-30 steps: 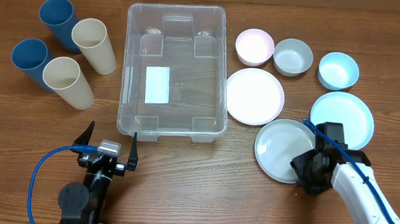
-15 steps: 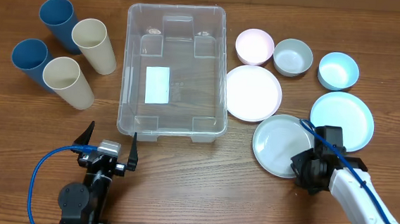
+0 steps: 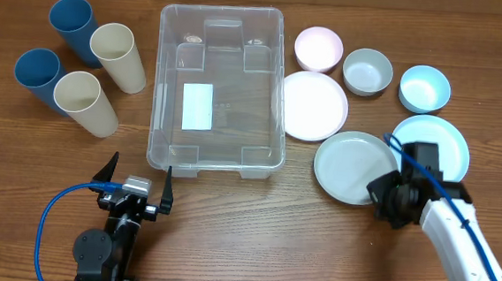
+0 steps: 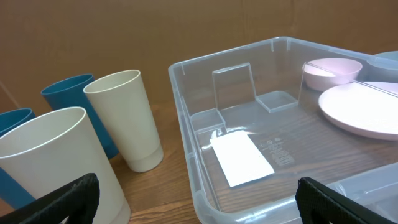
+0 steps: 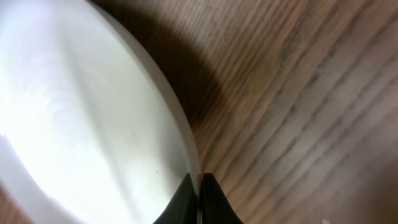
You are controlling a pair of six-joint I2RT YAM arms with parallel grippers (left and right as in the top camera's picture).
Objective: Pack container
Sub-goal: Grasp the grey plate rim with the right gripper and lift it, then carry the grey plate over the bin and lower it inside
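Note:
My right gripper lifts left in the overhead view over the container's side next, lowers and releases the plate, since the container's near half there is empty.
The clear plastic container (image 3: 235, 122) stands at the table's middle with a white label on its base; it also shows in the left wrist view (image 4: 186, 112). My right gripper (image 3: 380, 192) is shut on the near right rim of a pale grey plate (image 3: 348, 165). In the right wrist view the fingers (image 5: 199, 186) pinch that plate's rim (image 5: 81, 124), and a shadow shows under the edge. My left gripper (image 3: 138, 172) is open and empty, just in front of the container's near left corner (image 4: 199, 199).
Two blue cups (image 3: 71, 23) and two cream cups (image 3: 119, 56) lie left of the container. To its right are a white plate (image 3: 315, 105), a pink bowl (image 3: 318, 48), a grey bowl (image 3: 367, 71), a light blue bowl (image 3: 425, 88) and a light blue plate (image 3: 437, 140).
My right gripper has moved the grey plate up and to the left. The white plate and pink bowl have shifted slightly away. The left arm has not moved.

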